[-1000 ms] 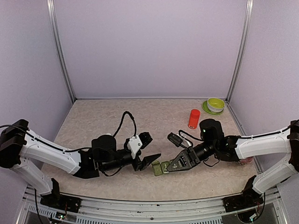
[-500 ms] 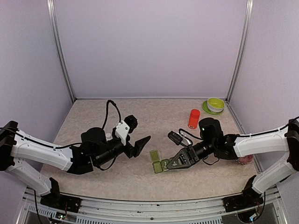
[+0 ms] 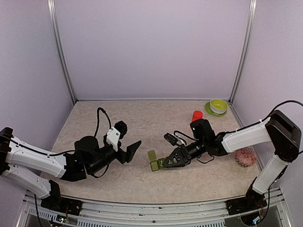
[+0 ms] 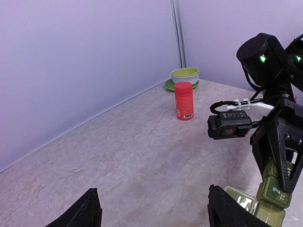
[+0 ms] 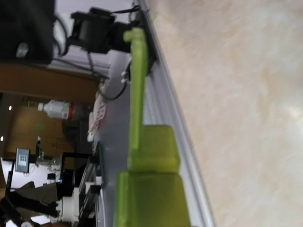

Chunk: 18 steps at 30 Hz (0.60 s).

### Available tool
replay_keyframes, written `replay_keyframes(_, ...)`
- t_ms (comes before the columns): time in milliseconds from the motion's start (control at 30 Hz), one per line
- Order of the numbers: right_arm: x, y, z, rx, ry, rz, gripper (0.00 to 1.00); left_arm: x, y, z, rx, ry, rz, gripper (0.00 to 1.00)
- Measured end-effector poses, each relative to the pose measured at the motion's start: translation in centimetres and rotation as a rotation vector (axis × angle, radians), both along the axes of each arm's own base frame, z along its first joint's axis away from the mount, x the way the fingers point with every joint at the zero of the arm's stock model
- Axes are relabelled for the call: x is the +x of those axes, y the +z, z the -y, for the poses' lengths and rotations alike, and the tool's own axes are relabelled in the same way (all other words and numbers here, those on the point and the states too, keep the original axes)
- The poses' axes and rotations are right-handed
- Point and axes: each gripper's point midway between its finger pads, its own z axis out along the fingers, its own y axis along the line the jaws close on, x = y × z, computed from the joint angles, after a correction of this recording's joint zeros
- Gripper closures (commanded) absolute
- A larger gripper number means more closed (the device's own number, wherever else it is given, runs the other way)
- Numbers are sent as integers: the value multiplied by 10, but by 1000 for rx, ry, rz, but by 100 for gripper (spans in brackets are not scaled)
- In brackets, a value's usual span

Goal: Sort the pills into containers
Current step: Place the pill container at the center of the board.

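Observation:
The strip (image 4: pixel 272 194) needs to go down onto the tabletop below with my right gripper, which should let go of the strip's gripped end next. The strip's boxes still hang raised.
The containers (image 3: pixel 155 162) are a strip of small green boxes near the table's middle. One lid (image 3: pixel 151 155) stands open. My right gripper (image 3: pixel 164 162) is shut on the strip's right end. The strip shows at the bottom middle of the right wrist view (image 5: pixel 151 189), with the raised lid (image 5: pixel 137 85) above it. My left gripper (image 3: pixel 131 151) is open and empty, a short way left of the strip. In the left wrist view (image 4: pixel 156 215) its fingertips (image 4: pixel 90 208) stand wide apart over bare table, and the strip (image 4: pixel 272 194) shows at the right edge. No pills show.
A red-orange bottle (image 3: pixel 197 117) stands at the back right, also in the left wrist view (image 4: pixel 183 100). A green bowl on a plate (image 3: pixel 218 106) sits in the back right corner. A pink netted ball (image 3: pixel 245 156) lies by the right wall.
My left arm has drawn back to the left, away from the strip. My right gripper has slid left with the strip, and one lid now stands open.

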Motion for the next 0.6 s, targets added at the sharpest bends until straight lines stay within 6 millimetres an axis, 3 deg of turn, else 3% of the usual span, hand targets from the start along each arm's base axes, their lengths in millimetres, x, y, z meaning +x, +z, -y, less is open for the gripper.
replay_keyframes(333, 44, -45, -17, -71, -26, -56, 80, 1, -16, -8, 22, 24, -20, 25)
replay_keyframes(600, 65, -73, -19, -134, -52, -87, 77, 2, -24, -15, 20, 35, -32, 25)
